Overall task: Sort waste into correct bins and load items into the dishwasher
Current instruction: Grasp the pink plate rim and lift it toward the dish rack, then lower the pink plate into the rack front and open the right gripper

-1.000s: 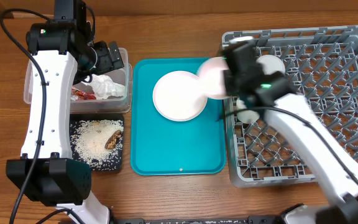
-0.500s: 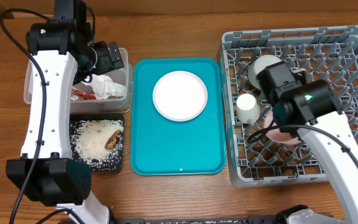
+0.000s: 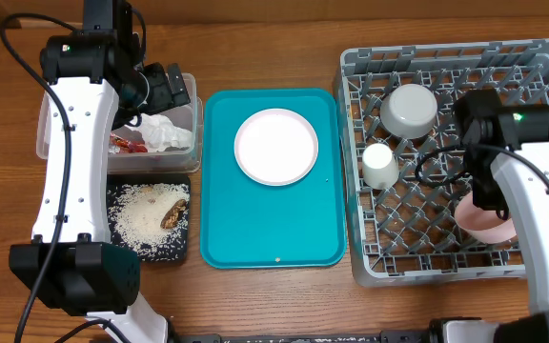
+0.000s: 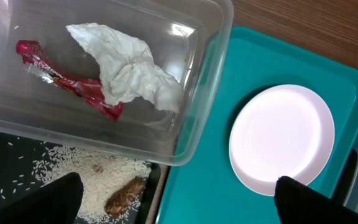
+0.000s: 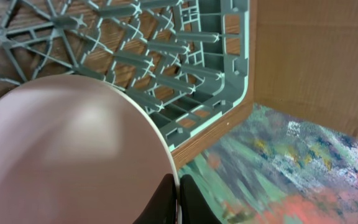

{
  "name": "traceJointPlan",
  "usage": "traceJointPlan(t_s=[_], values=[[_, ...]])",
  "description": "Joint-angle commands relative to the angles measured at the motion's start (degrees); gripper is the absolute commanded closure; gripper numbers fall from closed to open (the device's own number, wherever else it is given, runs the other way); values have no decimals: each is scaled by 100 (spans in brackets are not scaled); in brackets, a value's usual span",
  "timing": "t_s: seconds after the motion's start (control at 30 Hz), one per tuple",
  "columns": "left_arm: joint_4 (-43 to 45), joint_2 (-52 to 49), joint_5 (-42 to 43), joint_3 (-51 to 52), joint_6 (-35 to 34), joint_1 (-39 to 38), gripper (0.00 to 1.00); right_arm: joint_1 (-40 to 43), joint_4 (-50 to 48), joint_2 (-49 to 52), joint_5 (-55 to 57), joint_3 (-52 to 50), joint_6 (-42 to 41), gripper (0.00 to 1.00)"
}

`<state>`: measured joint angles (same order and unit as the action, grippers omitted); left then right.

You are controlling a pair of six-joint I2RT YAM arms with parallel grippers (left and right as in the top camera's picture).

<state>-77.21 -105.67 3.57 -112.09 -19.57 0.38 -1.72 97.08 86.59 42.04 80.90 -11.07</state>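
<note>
My right gripper lowers the pink bowl toward the cup onto the pegs next, since the rack wires beside the white cup (image 3: 380, 166) stand empty.
My right gripper (image 3: 487, 202) is shut on the rim of the small pale pink bowl (image 3: 490, 223), holding it over the right front part of the grey dish rack (image 3: 541, 71). In the right wrist view the fingers (image 5: 178, 198) pinch the bowl's edge (image 5: 67, 149) above the rack's corner (image 5: 229, 74). A whitish bowl (image 3: 409, 108) and a white cup (image 3: 380, 166) sit in the rack. The pale plate (image 3: 275, 146) lies on the teal tray. My left gripper (image 3: 170, 90) is open and empty above the clear tub (image 3: 50, 119), which holds the napkin (image 4: 129, 68) and red wrapper (image 4: 67, 81).
The black tray (image 3: 120, 250) in front of the tub holds rice (image 3: 141, 221) and a brown chunk (image 3: 172, 217). The teal serving tray (image 3: 274, 229) lies between the bins and the rack. Bare wooden table surrounds them.
My right arm carried the pink bowl from the teal tray's far right corner across the rack to its right front part. The left arm has not moved.
</note>
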Motion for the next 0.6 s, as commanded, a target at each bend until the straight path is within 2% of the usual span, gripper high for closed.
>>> traceJointPlan(t_s=[0.0,0.3,0.57], values=[[-13,37,-68,11,-61,0,0,66,0,107,-15,-79,107,96],[-13,37,-68,11,-61,0,0,72,-85,413,-369,-555,984,96],[-13,37,-68,11,-61,0,0,66,-756,560,-901,-570,1143,96]])
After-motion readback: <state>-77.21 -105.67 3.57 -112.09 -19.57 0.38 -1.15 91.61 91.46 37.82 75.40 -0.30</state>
